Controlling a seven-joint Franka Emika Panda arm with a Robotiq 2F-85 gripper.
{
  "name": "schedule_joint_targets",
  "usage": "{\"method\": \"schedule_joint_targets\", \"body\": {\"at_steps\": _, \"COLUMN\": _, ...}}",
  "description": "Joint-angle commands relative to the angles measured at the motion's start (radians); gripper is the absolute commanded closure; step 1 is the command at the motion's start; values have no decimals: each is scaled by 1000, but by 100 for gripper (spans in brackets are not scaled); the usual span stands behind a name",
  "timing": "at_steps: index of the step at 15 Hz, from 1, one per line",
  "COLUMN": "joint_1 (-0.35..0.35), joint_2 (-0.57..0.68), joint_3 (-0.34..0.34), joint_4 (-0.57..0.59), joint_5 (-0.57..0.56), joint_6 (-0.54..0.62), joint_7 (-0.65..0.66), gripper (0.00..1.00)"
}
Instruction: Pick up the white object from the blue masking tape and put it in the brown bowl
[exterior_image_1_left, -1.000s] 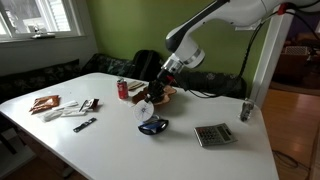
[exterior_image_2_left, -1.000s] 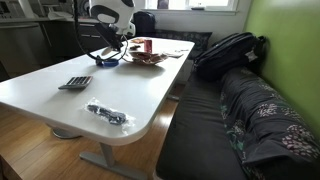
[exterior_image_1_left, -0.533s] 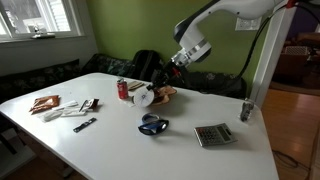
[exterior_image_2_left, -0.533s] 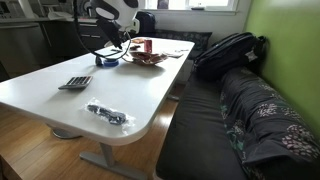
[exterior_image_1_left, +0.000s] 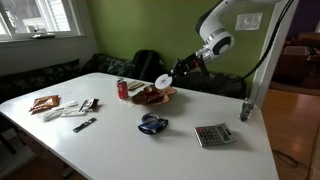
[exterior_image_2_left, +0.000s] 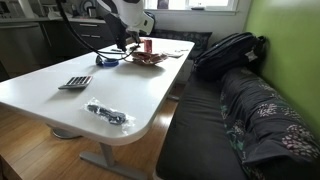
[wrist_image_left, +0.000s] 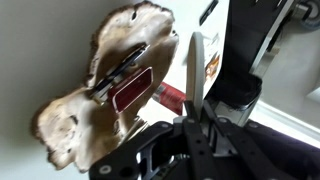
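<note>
My gripper has the disc above the bowl, so next it needs to move down toward the left in the wrist view to let go over the bowl's end away from the red can (wrist_image_left: 65, 132).
My gripper (exterior_image_1_left: 170, 76) is shut on the white object (exterior_image_1_left: 161, 81), a flat white disc, and holds it in the air just above the far side of the brown bowl (exterior_image_1_left: 150, 97). In the wrist view the white object (wrist_image_left: 193, 75) stands edge-on between the shut jaws (wrist_image_left: 190, 118), with the brown bowl (wrist_image_left: 72, 128) below and to the left. The blue masking tape (exterior_image_1_left: 152, 124) lies on the white table nearer the front, apart from the gripper. In an exterior view the gripper (exterior_image_2_left: 129, 42) hangs near the bowl (exterior_image_2_left: 146, 58) and the tape (exterior_image_2_left: 107, 60).
A red soda can (exterior_image_1_left: 123, 89) stands next to the bowl and shows in the wrist view (wrist_image_left: 168, 95). A grey calculator (exterior_image_1_left: 213, 135) lies near the table edge. White packets and papers (exterior_image_1_left: 68, 108) lie further along the table. A black backpack (exterior_image_2_left: 228, 50) sits on the bench.
The gripper has risen from above the blue tape with the white object in it and moved back over the brown bowl.
</note>
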Motion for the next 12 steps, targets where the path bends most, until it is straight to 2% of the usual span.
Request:
{"method": "schedule_joint_targets", "body": {"at_steps": 1, "joint_1": 123, "joint_2": -32, "joint_3": -183, "joint_4": -53, "joint_5": 186, "joint_6": -2, "joint_7": -11, "gripper": 97}}
{"method": "schedule_joint_targets", "body": {"at_steps": 4, "joint_1": 190, "joint_2": -17, "joint_3": -273, "joint_4": -35, "joint_5": 328, "joint_6": -20, "joint_7": -26, "gripper": 97}}
{"method": "schedule_joint_targets", "body": {"at_steps": 6, "joint_1": 241, "joint_2": 3, "joint_3": -322, "joint_4": -9, "joint_5": 374, "joint_6": -13, "joint_7": -7, "gripper": 97}}
{"method": "schedule_joint_targets", "body": {"at_steps": 12, "joint_1": 362, "joint_2": 113, "joint_3": -401, "joint_4": 114, "joint_5": 346, "joint_6": 34, "joint_7": 104, "gripper": 97}}
